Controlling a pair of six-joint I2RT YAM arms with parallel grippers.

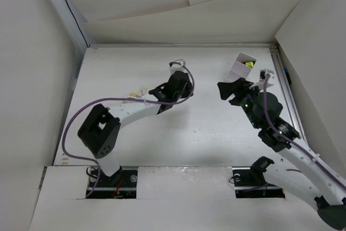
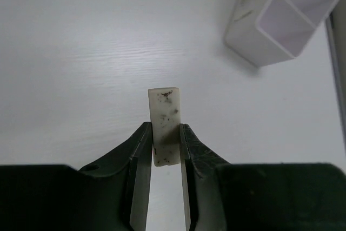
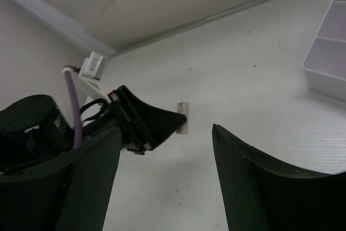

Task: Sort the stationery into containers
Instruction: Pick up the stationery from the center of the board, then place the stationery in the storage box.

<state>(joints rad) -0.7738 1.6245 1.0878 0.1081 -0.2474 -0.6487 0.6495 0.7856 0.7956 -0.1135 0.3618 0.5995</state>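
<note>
To the right of my left gripper in the top view stands the tray's empty near section [image 2: 286, 27], so next I carry the block [image 2: 165, 116] across over it and release.
My left gripper [image 2: 165, 133] is shut on a small white rectangular block [image 2: 165, 116] with dark specks and holds it upright just above the table. The same gripper [image 1: 184, 91] shows mid-table in the top view, and the block [image 3: 183, 117] shows at its tip in the right wrist view. The pale divided tray [image 1: 238, 70] stands at the back right, tilted, with a yellow piece [image 1: 249, 64] in its far compartment. The tray [image 2: 254, 28] lies ahead and right of the block. My right gripper [image 1: 228, 89] is open and empty just in front of the tray [image 3: 327, 58]. No other markers show.
White walls enclose the table on the left, back and right. A rail [image 1: 284, 87] runs along the right edge beside the tray. Small pale bits [image 1: 141, 91] lie by the left arm's forearm. A purple cable [image 1: 75, 120] loops from the left arm.
</note>
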